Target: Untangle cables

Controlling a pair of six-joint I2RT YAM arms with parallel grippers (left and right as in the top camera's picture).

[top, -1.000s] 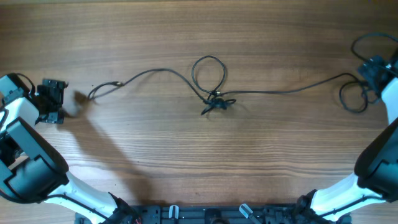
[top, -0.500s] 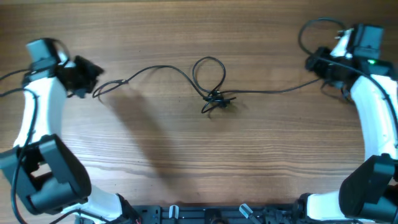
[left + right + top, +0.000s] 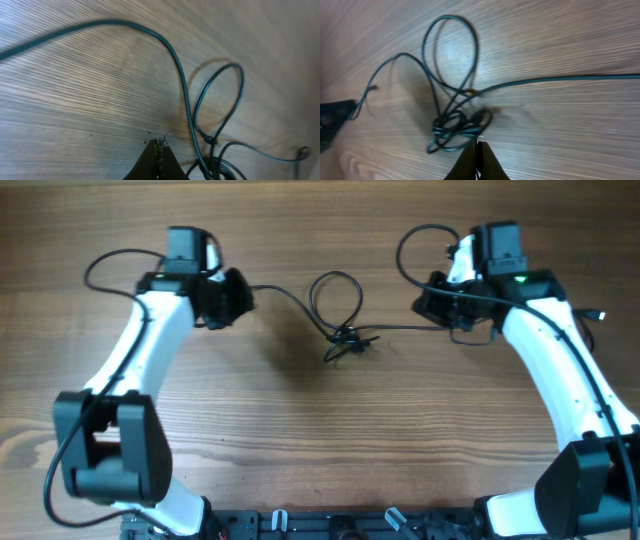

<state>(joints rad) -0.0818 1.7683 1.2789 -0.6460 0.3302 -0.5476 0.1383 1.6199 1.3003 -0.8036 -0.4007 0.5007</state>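
Observation:
My right gripper is shut and empty and will next lower over the small knot (image 3: 347, 340) (image 3: 457, 125), below and to the left in the overhead view, and open its fingers there, because pieces of cable bunch there.
The cables (image 3: 345, 340) lie mid-table as one thin black cord with a round loop (image 3: 335, 292) above a small knot. One strand runs left toward my left gripper (image 3: 243, 297), another runs right and passes under my right gripper (image 3: 422, 306). Both grippers hover on either side of the knot, shut with nothing between the fingers. The left wrist view has the shut tips (image 3: 158, 145) just left of the knot (image 3: 215, 162). In the right wrist view the shut tips (image 3: 477, 145) sit just below the tangle (image 3: 456, 127). A plug end (image 3: 372, 88) lies at the left.
Thick black robot wires arc over the left arm (image 3: 110, 265) and the right arm (image 3: 415, 240). The arm bases and a dark rail (image 3: 330, 525) stand at the wooden table's (image 3: 320, 440) front edge. A small plug end (image 3: 598, 313) lies at the far right.
Both arms have swung in from the table's outer edges to either side of the knot. Both grippers went from open to shut. The cable lies as before.

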